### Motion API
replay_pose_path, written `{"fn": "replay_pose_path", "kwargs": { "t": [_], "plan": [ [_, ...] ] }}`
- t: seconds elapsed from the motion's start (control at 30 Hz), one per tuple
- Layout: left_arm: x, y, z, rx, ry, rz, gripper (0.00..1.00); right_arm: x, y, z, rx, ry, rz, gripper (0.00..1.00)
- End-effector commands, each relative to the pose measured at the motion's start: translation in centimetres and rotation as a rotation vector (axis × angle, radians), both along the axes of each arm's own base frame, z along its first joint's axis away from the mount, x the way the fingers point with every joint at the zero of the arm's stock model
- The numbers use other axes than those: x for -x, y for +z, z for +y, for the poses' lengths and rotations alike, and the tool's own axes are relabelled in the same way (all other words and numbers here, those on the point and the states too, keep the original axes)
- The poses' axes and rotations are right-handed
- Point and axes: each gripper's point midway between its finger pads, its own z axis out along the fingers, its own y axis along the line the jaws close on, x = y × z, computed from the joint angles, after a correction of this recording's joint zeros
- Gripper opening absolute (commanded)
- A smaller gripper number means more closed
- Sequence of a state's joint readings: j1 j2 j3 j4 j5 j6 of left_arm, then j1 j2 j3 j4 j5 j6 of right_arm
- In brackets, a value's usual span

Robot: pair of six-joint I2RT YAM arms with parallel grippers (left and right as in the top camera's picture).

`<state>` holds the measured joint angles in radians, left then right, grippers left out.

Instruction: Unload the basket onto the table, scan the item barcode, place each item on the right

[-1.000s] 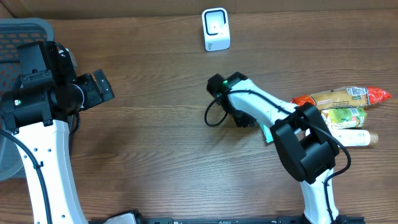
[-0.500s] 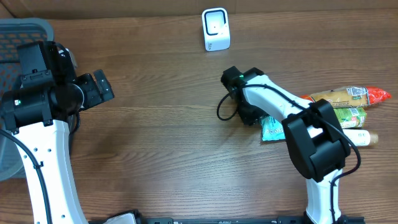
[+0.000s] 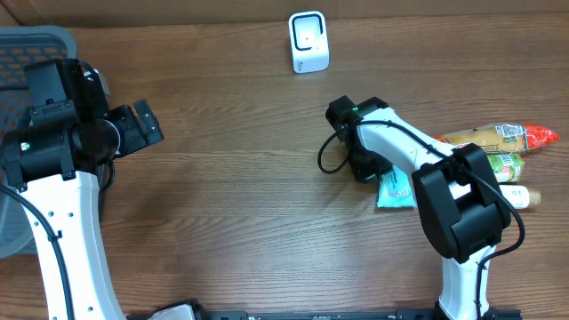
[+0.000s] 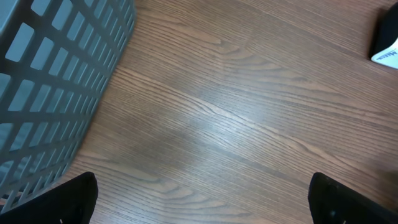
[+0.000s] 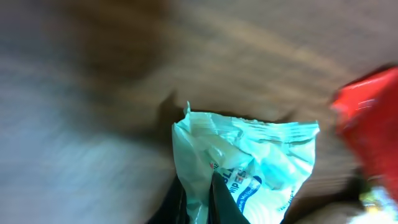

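Note:
My right gripper holds the packet's fold. Next, it will swing and turn over the bare tabletop to its left in the overhead view and release the fold clear of groceries.
The item, a mint-green wipes packet (image 3: 396, 189), is held up off the wooden table in my right gripper, near the other groceries. My right gripper (image 3: 374, 169) is shut on it. In the right wrist view the dark fingers (image 5: 219, 200) pinch the packet's (image 5: 255, 158) near edge, and my right gripper (image 5: 199, 202) sits at the bottom of the frame. The white barcode scanner (image 3: 308, 42) stands at the back centre, well away from the packet. My left gripper (image 3: 142, 124) hovers open at the far left, and in its own view my left gripper (image 4: 202, 199) has only bare table between its fingers.
A grey plastic basket (image 3: 36, 49) stands at the far left, its lattice wall (image 4: 50, 81) close to the left gripper. To the right of the packet lie a red and tan packet (image 3: 493, 138), a green packet (image 3: 495, 166) and a white tube (image 3: 516, 197).
My right gripper has moved to the right, toward the pile of groceries, and its jaws have closed on the wipes packet. The left arm has not moved.

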<state>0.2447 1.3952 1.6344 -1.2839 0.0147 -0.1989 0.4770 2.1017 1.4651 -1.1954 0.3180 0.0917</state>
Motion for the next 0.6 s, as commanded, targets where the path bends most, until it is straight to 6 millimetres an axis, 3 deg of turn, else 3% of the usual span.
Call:
{"fn": "replay_pose_path", "kwargs": {
  "t": [0.0,0.07,0.13,0.2,0.27,0.33,0.4,0.57],
  "plan": [
    [-0.3,0.4,0.1,-0.010,-0.015,-0.011,0.99,2.1,1.1,7.7,-0.438,0.034,0.180,0.04],
    [-0.3,0.4,0.1,-0.010,-0.015,-0.011,1.00,2.3,5.5,12.5,-0.741,0.121,0.195,0.04],
    [-0.3,0.4,0.1,-0.010,-0.015,-0.011,1.00,2.6,10.7,16.0,-1.035,0.224,0.183,0.04],
    [-0.3,0.4,0.1,-0.010,-0.015,-0.011,0.99,2.3,14.4,17.4,-1.219,0.255,0.150,0.04],
    [-0.3,0.4,0.1,-0.010,-0.015,-0.011,1.00,2.0,16.3,17.8,-1.329,0.255,0.143,0.04],
    [-0.3,0.4,0.1,-0.010,-0.015,-0.011,1.00,2.2,17.3,18.4,-1.452,0.265,0.173,0.04],
    [-0.3,0.4,0.1,-0.010,-0.015,-0.011,0.99,2.5,17.1,19.0,-1.532,0.262,0.206,0.04],
    [-0.3,0.4,0.1,-0.010,-0.015,-0.011,0.99,2.2,12.9,19.6,-1.592,0.183,0.305,0.04]
  ]
}}
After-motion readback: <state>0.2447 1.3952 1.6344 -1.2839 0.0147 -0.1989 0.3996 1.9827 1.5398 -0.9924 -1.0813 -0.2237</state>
